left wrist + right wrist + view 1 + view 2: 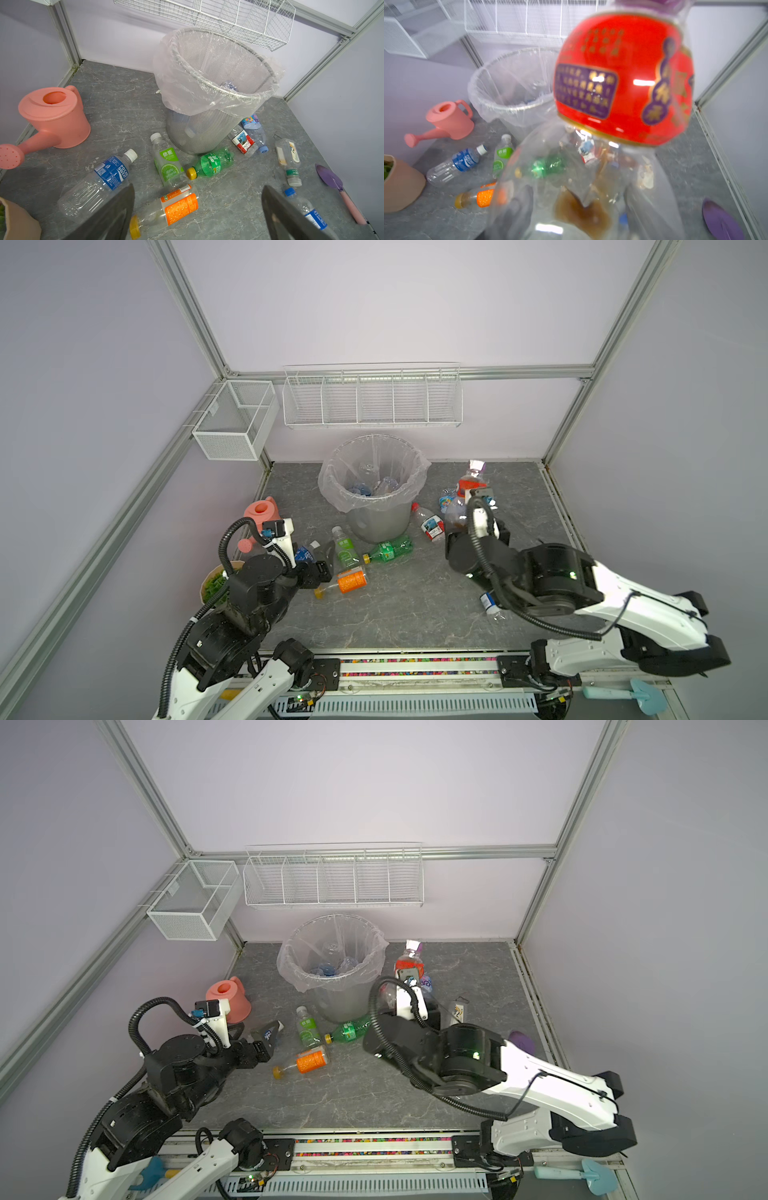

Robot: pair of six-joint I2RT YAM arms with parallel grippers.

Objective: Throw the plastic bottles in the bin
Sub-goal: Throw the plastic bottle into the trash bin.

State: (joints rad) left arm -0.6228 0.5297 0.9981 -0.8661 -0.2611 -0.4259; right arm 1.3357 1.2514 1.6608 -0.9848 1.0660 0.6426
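The bin stands outward, toward the watering can, so next I will lift my right gripper and swing it outward over the bin's opening [374, 468] [520, 80] to release the red-labelled bottle.
The grey mesh bin [378, 522] [199, 133] with a clear bag over its rim stands at the back middle, with a few bottles inside. My right gripper [577, 207] is shut on a clear red-labelled bottle [469, 485] [623, 79] holding a little brown liquid, lifted just right of the bin. My left gripper [197, 207] [322, 568] hangs open over an orange-labelled bottle [176, 207] [349, 581]. Around it lie a blue-labelled bottle [104, 178], a lime-labelled one [168, 164] and a green one [212, 164].
More bottles lie right of the bin [243, 141] and under the right arm [489, 603]. A pink watering can [264, 510] and a plant pot [214, 585] stand at the left. White wire baskets [372, 398] hang on the back wall. A purple trowel [332, 180] lies at the right.
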